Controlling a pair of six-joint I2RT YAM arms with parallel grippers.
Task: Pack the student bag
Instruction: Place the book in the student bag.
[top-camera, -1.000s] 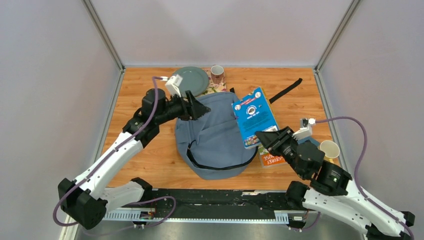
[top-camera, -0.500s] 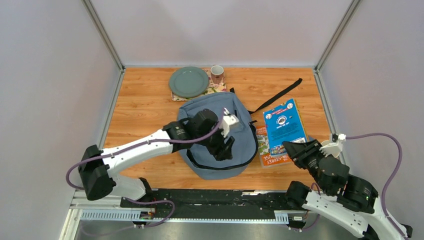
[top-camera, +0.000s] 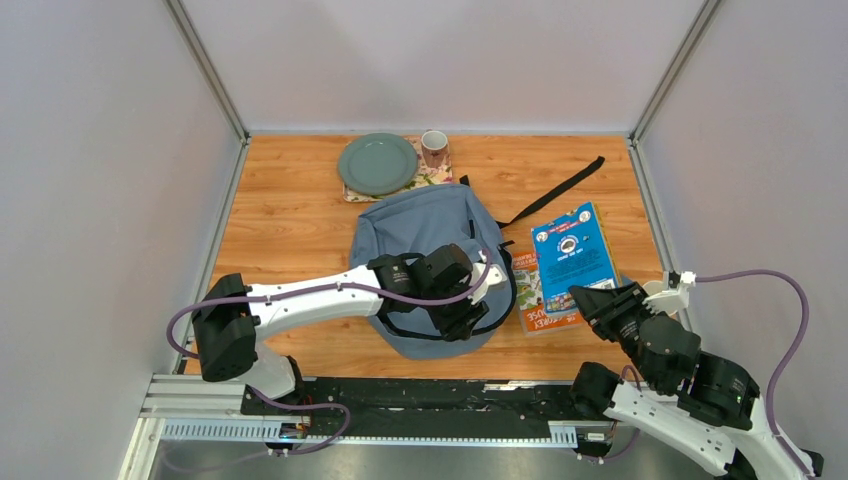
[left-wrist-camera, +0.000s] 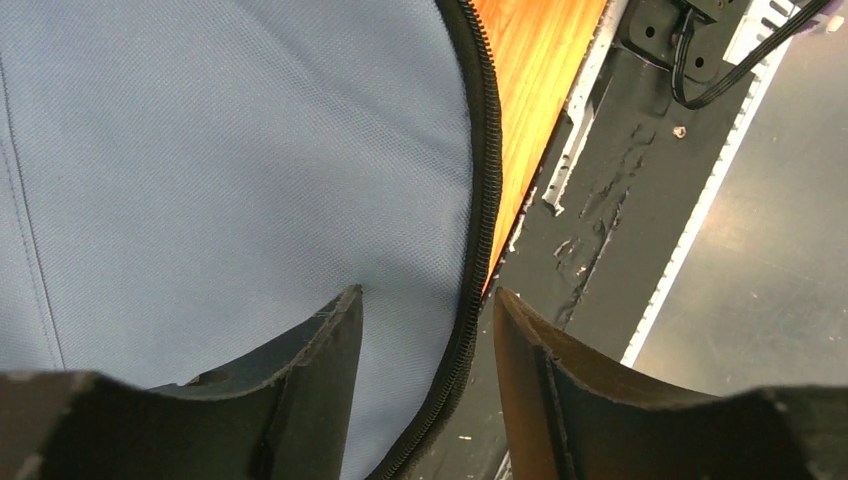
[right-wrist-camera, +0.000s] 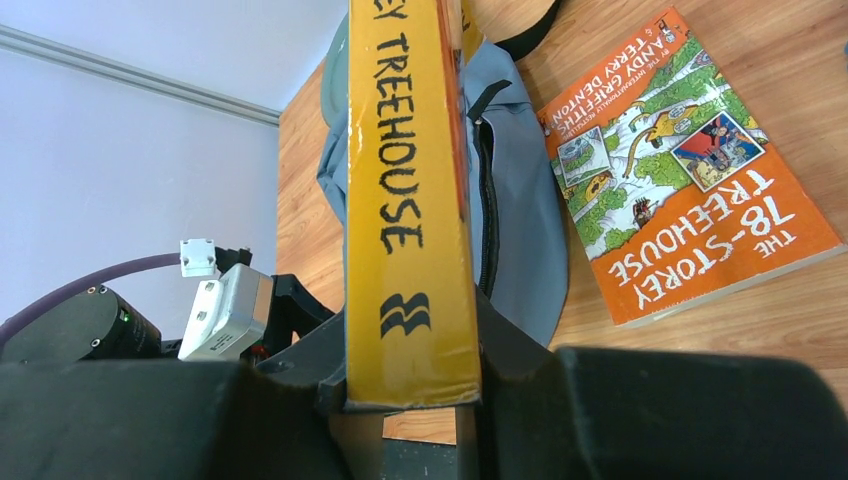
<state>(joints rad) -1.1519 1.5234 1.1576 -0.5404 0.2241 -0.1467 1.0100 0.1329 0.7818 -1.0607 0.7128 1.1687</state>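
Note:
The bag's near half is below the right gripper and to its left in the top view, so the gripper needs to carry the book across, lower it and let go.
The grey-blue student bag (top-camera: 425, 235) lies flat mid-table, its zip line running round its near end. My left gripper (top-camera: 463, 322) is open over the bag's near edge. In the left wrist view it (left-wrist-camera: 425, 305) straddles the dark zip (left-wrist-camera: 485, 180) at the rim of the fabric (left-wrist-camera: 230, 150), holding nothing. My right gripper (top-camera: 592, 298) is shut on a blue-covered book (top-camera: 572, 255), held up right of the bag. In the right wrist view the gripper (right-wrist-camera: 410, 375) clamps the book's yellow spine (right-wrist-camera: 408, 200).
An orange book (top-camera: 533, 305) (right-wrist-camera: 690, 170) lies on the table right of the bag, partly under the held book. A green plate (top-camera: 377, 163) and a mug (top-camera: 433, 147) stand at the back. A black strap (top-camera: 560, 188) trails to the back right. The black rail (left-wrist-camera: 640, 200) runs along the near edge.
My left arm swung from the bag's far left corner across to its near edge. My right arm carried the blue book off the bag, to the right and nearer.

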